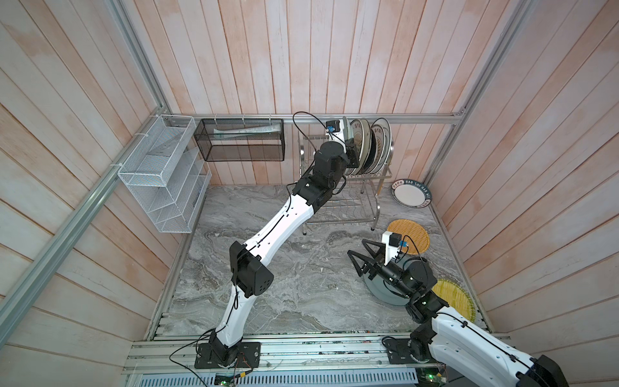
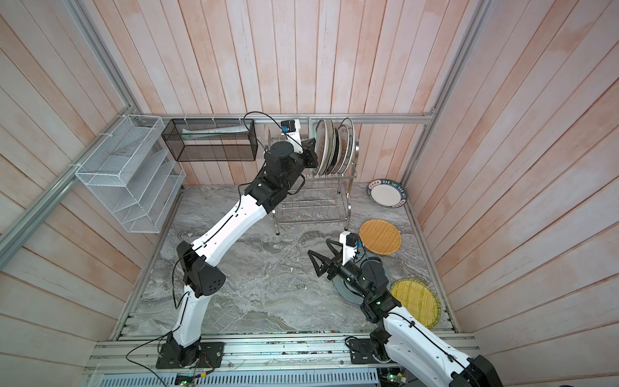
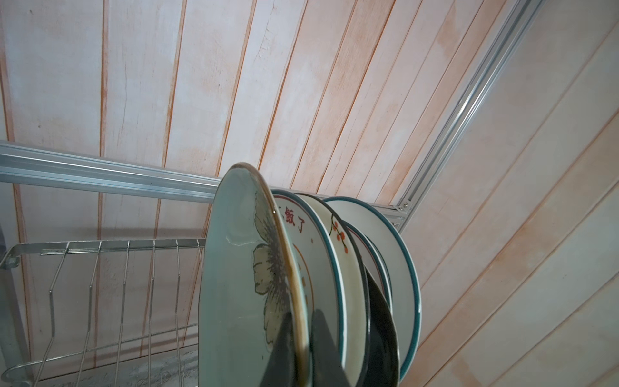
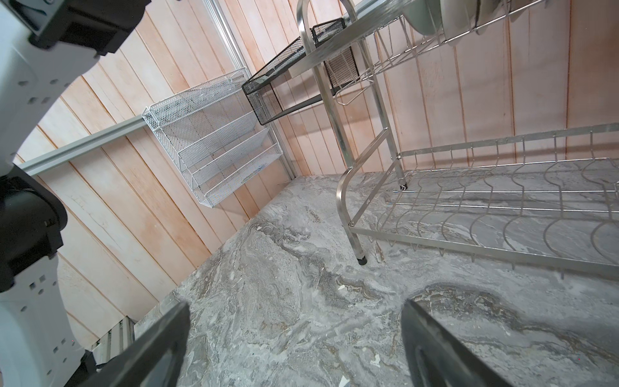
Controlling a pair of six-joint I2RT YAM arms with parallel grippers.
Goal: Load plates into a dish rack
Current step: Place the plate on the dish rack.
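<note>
My left gripper lowers and releases the flower plate next, its rim still above the slot of the dish rack's top level beside the next upright plate (image 2: 312, 173).
The dish rack (image 1: 348, 208) (image 2: 311, 205) (image 4: 345, 187) stands at the back wall. Several plates (image 1: 371, 147) (image 2: 338, 147) stand upright in its top tier. My left gripper (image 1: 353, 154) (image 2: 311, 152) (image 3: 301, 335) is up there, shut on the rim of the pale green flower plate (image 3: 231, 268), the leftmost of the row. My right gripper (image 1: 360, 259) (image 2: 320, 259) (image 4: 294, 308) hangs open over bare table in front of the rack, holding nothing. A grey-blue plate (image 1: 378, 288) (image 2: 345, 288) lies under the right arm.
On the table at right lie a white teal-rimmed plate (image 1: 411, 194), a woven orange plate (image 1: 413, 234) and a woven yellow plate (image 1: 457, 298). A white mesh organiser (image 1: 164, 174) and a black mesh basket (image 1: 241, 140) hang on the walls. The rack's lower tier holds nothing.
</note>
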